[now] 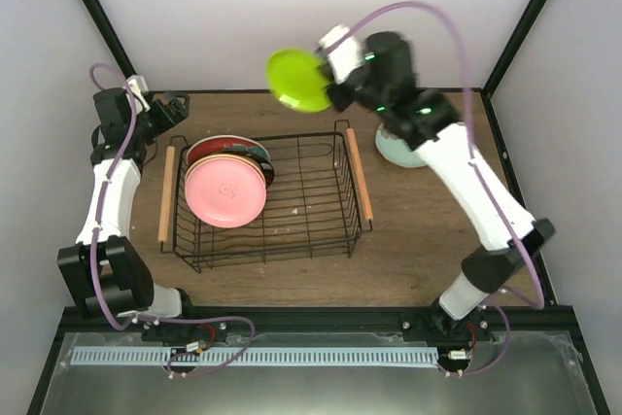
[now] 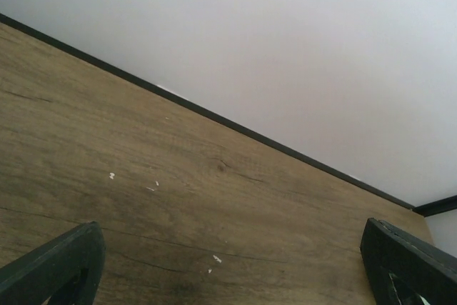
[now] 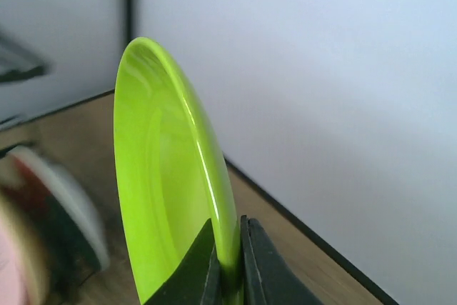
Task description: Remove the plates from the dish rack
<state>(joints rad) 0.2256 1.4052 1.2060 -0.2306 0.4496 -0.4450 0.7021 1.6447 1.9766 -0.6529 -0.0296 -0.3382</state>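
The lime green plate will next go back past the rack (image 1: 321,211) in the robot's right gripper, then down on the near side of the mint plate (image 1: 397,150).
My right gripper (image 1: 335,85) is shut on the rim of the small lime green plate (image 1: 299,79) and holds it high above the far edge of the table, behind the dish rack (image 1: 321,211). In the right wrist view the plate (image 3: 164,176) stands on edge between my fingertips (image 3: 230,273). The pink plate (image 1: 225,191) leans in the rack's left end, with a red plate (image 1: 216,146) and others stacked behind it. A mint plate (image 1: 397,150) lies on the table right of the rack, partly hidden by my right arm. My left gripper (image 1: 175,107) is open and empty over bare table at the far left.
The rack has wooden rod handles on its left side (image 1: 165,193) and right side (image 1: 359,174). White walls with black frame posts (image 1: 97,7) enclose the table. In the left wrist view only bare wood table (image 2: 214,198) and the wall show.
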